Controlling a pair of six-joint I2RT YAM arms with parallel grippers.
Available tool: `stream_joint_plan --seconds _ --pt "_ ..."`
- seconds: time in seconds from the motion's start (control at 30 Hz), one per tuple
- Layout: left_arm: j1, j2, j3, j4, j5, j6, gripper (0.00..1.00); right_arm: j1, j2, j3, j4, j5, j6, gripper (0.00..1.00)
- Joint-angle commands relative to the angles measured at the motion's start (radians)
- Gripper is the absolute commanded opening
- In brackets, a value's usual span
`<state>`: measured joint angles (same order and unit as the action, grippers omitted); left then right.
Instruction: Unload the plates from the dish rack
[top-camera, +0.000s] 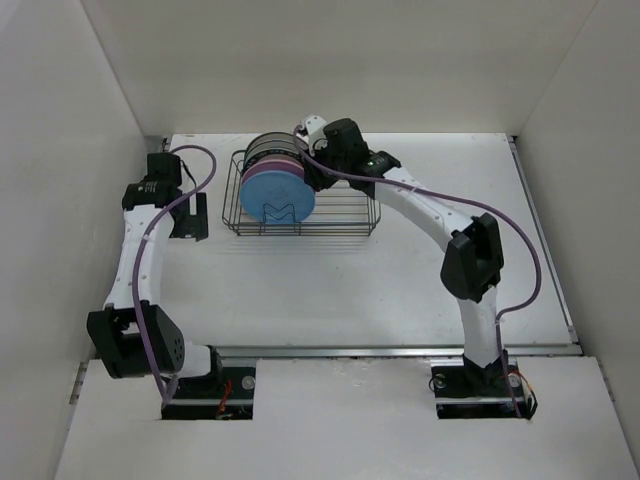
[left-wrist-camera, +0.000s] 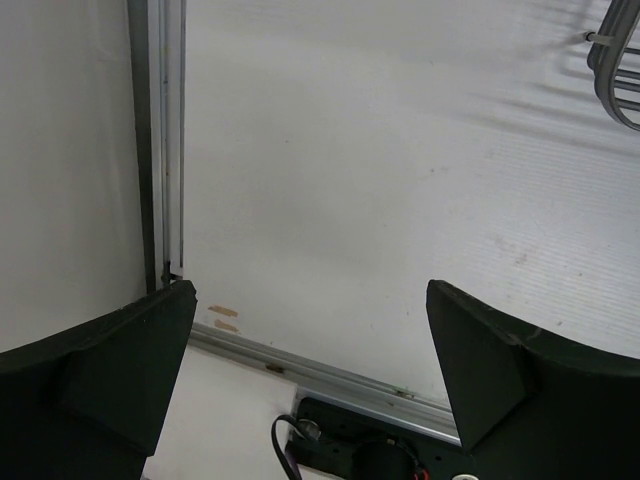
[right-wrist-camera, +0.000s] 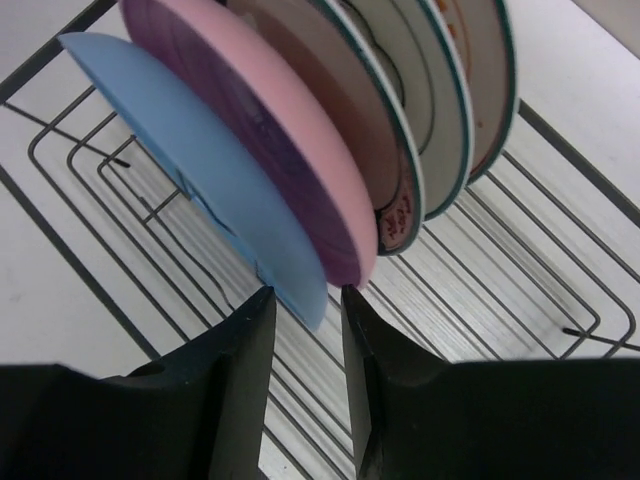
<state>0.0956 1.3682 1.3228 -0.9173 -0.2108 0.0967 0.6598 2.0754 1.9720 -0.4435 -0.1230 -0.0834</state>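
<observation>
Next, my left gripper swings across onto the pink plate's rim (top-camera: 246, 172), which lies outward and to its right in the top view, clear of my right gripper.
The dark wire dish rack (top-camera: 350, 215) stands at the back middle of the table. Several plates stand upright in its left half: light blue (top-camera: 277, 197) in front, then pink (right-wrist-camera: 270, 110), then white ones with teal rims (right-wrist-camera: 440, 110). My right gripper (right-wrist-camera: 303, 295) reaches into the rack from the right. It is narrowly open, its fingers straddling the right rim of the light blue plate (right-wrist-camera: 190, 150), with a gap still showing on one side. My left gripper (left-wrist-camera: 310, 290) is wide open and empty, high over the table left of the rack (left-wrist-camera: 615, 70).
The enclosure's white left wall and a metal rail (left-wrist-camera: 165, 150) run close beside the left gripper. The right half of the rack (right-wrist-camera: 560, 170) holds no plates. Cables trail along both arms.
</observation>
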Motion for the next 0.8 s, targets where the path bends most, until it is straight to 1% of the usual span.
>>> stream_joint_plan --seconds 0.0,0.1,0.13,0.2,0.27,0.47,0.5,0.57,0.63,0.67,0.7,0.73,0.77 --pt "0.004 0.020 0.036 -0.005 -0.021 0.008 1.00 0.035 -0.026 0.053 0.034 -0.017 -0.038 0.39" --pt "0.004 0.031 0.036 -0.005 -0.021 0.008 1.00 0.035 -0.046 0.022 0.043 -0.006 -0.038 0.44" --pt "0.004 0.043 0.036 -0.005 -0.021 0.008 1.00 0.044 -0.046 0.007 0.054 0.008 -0.038 0.44" --pt "0.004 0.054 0.036 0.004 -0.021 0.008 1.00 0.044 -0.055 -0.008 0.063 0.008 -0.038 0.50" --pt "0.004 0.063 0.036 0.005 -0.021 0.008 1.00 0.044 -0.055 -0.019 0.075 -0.003 -0.038 0.52" --pt "0.004 0.095 0.067 -0.005 -0.021 -0.002 1.00 0.044 0.063 0.070 0.095 0.006 -0.029 0.52" --pt "0.004 0.095 0.076 -0.014 -0.021 -0.002 1.00 0.044 0.072 0.070 0.106 0.006 -0.029 0.51" --pt "0.004 0.104 0.076 -0.014 -0.021 -0.011 1.00 0.044 0.086 0.079 0.117 0.006 -0.029 0.43" --pt "0.004 0.104 0.076 -0.014 -0.021 -0.011 1.00 0.044 0.086 0.079 0.117 0.006 -0.029 0.33" --pt "0.004 0.104 0.076 -0.014 -0.021 -0.011 1.00 0.044 0.086 0.058 0.129 0.006 -0.029 0.27" --pt "0.004 0.104 0.076 -0.014 -0.021 -0.011 1.00 0.044 0.086 0.044 0.140 0.006 -0.020 0.26" --pt "0.004 0.104 0.076 -0.014 -0.021 -0.011 1.00 0.044 0.075 0.027 0.169 0.028 -0.019 0.23" --pt "0.004 0.104 0.076 -0.014 -0.012 -0.011 1.00 0.044 0.075 -0.004 0.184 0.072 -0.019 0.16"
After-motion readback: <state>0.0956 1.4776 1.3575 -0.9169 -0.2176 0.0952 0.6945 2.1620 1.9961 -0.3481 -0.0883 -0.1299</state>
